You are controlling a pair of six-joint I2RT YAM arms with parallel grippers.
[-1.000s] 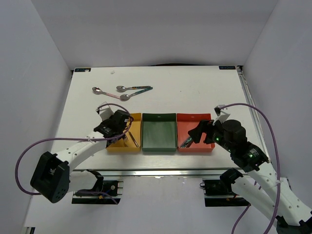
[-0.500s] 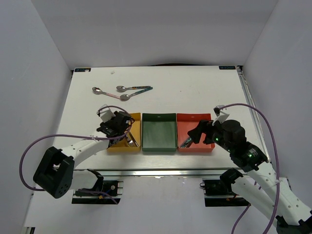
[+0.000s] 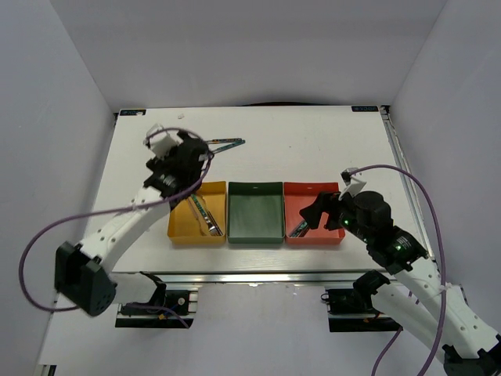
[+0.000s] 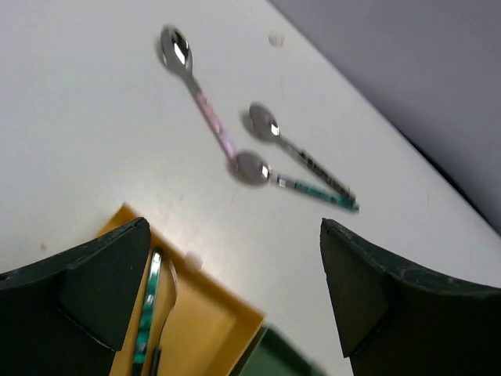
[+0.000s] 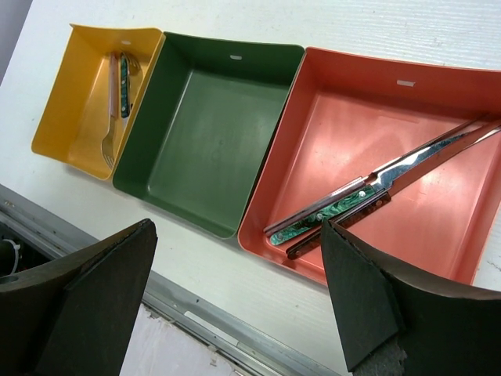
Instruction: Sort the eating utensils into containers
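Note:
I will next move my left gripper outward and down to the pink handle's middle, since the pink handle's tip meets the teal-handled spoon's bowl.
Three spoons lie on the white table beyond the trays: a pink-handled one, a dark-handled one and a teal-handled one. My left gripper hangs open and empty above the table, between the yellow tray's far corner and the spoons. It hides most of the spoons from the top camera. The yellow tray holds forks. The green tray is bare inside. Knives lie in the red tray. My right gripper stands open above the red tray's near-left part.
The three trays sit side by side near the table's front edge, yellow, green, red. A metal rail runs along that edge. White walls enclose the table on three sides.
My left gripper has opened, risen out of the yellow tray and swung toward the far spoons, leaving a utensil in the tray. The right arm has barely moved.

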